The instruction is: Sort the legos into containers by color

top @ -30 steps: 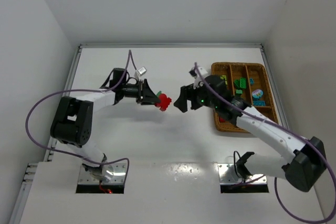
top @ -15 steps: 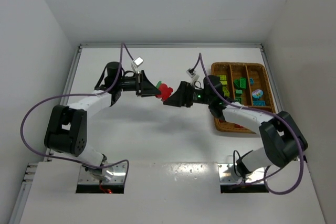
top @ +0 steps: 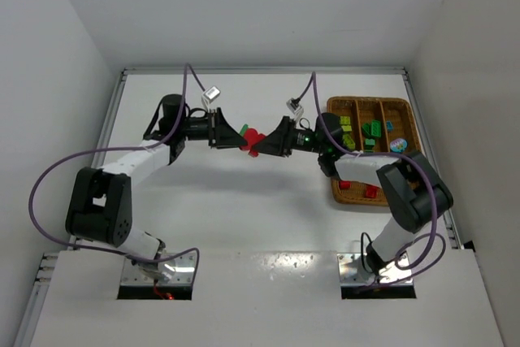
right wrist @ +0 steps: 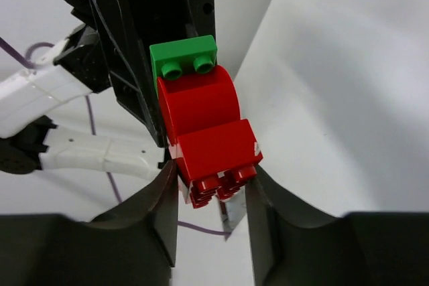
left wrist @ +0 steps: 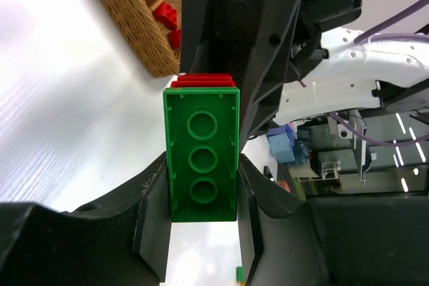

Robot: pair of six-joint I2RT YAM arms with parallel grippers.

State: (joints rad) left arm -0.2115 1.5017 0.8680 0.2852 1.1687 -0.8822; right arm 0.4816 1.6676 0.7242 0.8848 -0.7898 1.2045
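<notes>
Next, my right gripper pulls the red end off the stack, swings over the red legos, tips down and releases, as they already lie in the tray's near section (top: 358, 192).
Above the middle of the table, a stack of legos hangs between both grippers: a dark green brick (left wrist: 202, 155) joined to red pieces (right wrist: 211, 138). My left gripper (left wrist: 203, 169) is shut on the green brick's sides. My right gripper (right wrist: 211, 180) faces it, shut on the red end (top: 254, 140). Seen from above, the left gripper (top: 241, 141) and right gripper (top: 265, 145) meet tip to tip. The wicker tray (top: 370, 101) of containers lies at the right, holding lime (top: 345, 122), green (top: 372, 129), teal (top: 398, 145) and red legos (top: 370, 193) in separate compartments.
The right forearm lies over the tray's left compartments. Purple cables loop from both arms above the table. The tray's corner (left wrist: 134, 18) with red bricks (left wrist: 165, 15) shows in the left wrist view. White walls close in the table on three sides.
My right gripper has swung left from near the tray to the red end of the stack and closed on it. The left gripper has shifted slightly up, still holding the green brick.
</notes>
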